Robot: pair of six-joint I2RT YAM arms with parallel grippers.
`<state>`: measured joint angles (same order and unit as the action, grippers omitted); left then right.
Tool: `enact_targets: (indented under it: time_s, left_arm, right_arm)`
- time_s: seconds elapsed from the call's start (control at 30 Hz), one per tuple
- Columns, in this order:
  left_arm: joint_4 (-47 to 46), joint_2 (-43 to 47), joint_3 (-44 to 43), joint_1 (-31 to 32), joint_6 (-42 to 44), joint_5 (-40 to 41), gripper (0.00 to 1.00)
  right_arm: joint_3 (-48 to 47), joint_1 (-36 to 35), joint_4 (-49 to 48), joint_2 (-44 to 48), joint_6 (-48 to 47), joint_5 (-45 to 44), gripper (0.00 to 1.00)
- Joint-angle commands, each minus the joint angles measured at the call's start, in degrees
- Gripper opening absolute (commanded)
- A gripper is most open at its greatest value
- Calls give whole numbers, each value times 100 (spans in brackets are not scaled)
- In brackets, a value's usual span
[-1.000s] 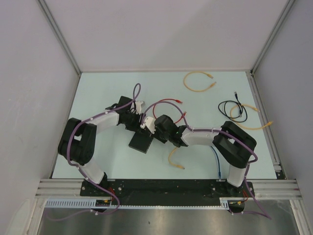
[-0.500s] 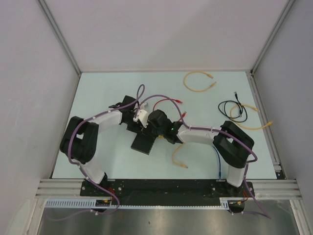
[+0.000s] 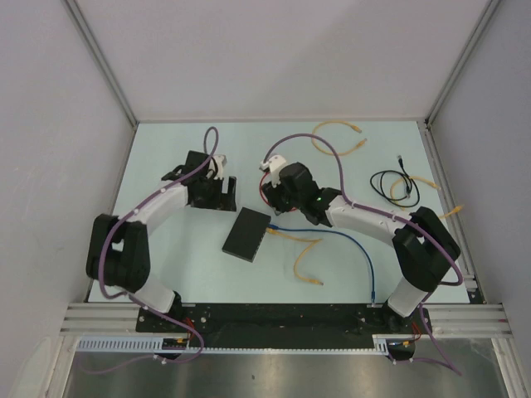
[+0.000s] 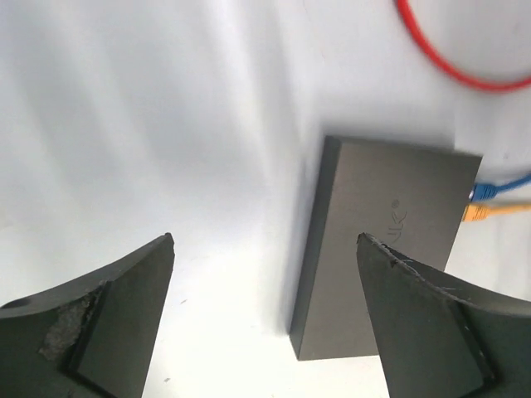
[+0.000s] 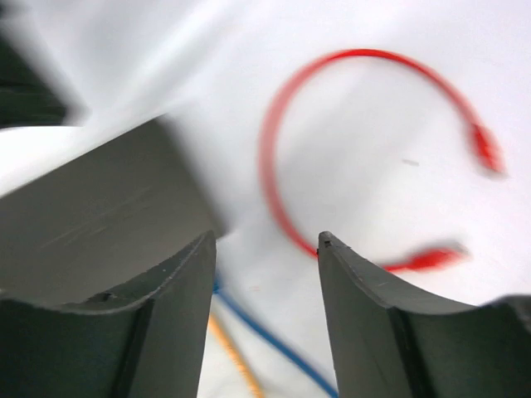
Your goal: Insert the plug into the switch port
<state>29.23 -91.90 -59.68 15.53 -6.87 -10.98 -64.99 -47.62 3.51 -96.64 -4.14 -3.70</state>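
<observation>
The red cable has an end nearer the blue cable (image 3: pixel 348 240). My right gripper will turn and go down to that end, away from the switch.
The flat black switch (image 3: pixel 247 234) lies on the table between the two arms, and it also shows in the left wrist view (image 4: pixel 390 240). A blue plug (image 4: pixel 496 189) and a yellow plug (image 4: pixel 488 213) sit side by side at its port edge. The blue cable (image 3: pixel 348 240) runs off to the right and the yellow cable (image 3: pixel 300 257) curls toward the front. My left gripper (image 3: pixel 226 192) hangs open up and left of the switch, touching nothing (image 4: pixel 265 240). My right gripper (image 3: pixel 272 201) stands open behind and to the right of the switch with nothing between its fingers (image 5: pixel 267 236).
A red cable (image 5: pixel 365 149) loops on the table just under the right gripper. At the back lies a yellow cable loop (image 3: pixel 336 137). A coiled black cable (image 3: pixel 397 186) and another yellow cable (image 3: pixel 431 211) lie at the right, near the table's edge rail.
Both arms have drawn back from the switch, the left up and left, the right up and right. Both grippers have opened. The blue cable now lies free from the switch to the right.
</observation>
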Motion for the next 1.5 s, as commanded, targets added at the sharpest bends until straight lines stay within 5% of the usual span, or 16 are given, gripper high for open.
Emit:
enact_targets:
  time_s: [0.0, 0.17, 0.47, 0.77, 0.93, 1.0, 1.47]
  left_arm:
    - [-277, 1119, 149, -112, -314, 746, 97]
    - [-524, 1675, 518, -112, -464, 721, 99]
    - [-577, 1684, 449, -112, -552, 246, 98]
    - [-568, 1631, 440, -112, -561, 132, 98]
    - [-577, 1613, 440, -103, -561, 114, 97]
    - [-612, 1614, 440, -112, -561, 53, 97]
    - [-1182, 1860, 580, -103, -1026, -659, 97]
  right_arm:
    - [39, 550, 255, 260, 966, -821, 59]
    - [30, 894, 458, 67, 2478, -1842, 62]
    - [-242, 1052, 300, -829, 3147, -2362, 59]
    - [-514, 1105, 168, -1629, 3332, -2503, 44]
    - [-515, 1193, 562, -1683, 3640, -2547, 19]
    - [-515, 1193, 642, -1552, 3605, -2556, 0]
    - [-506, 1430, 809, 698, 2981, -2187, 0]
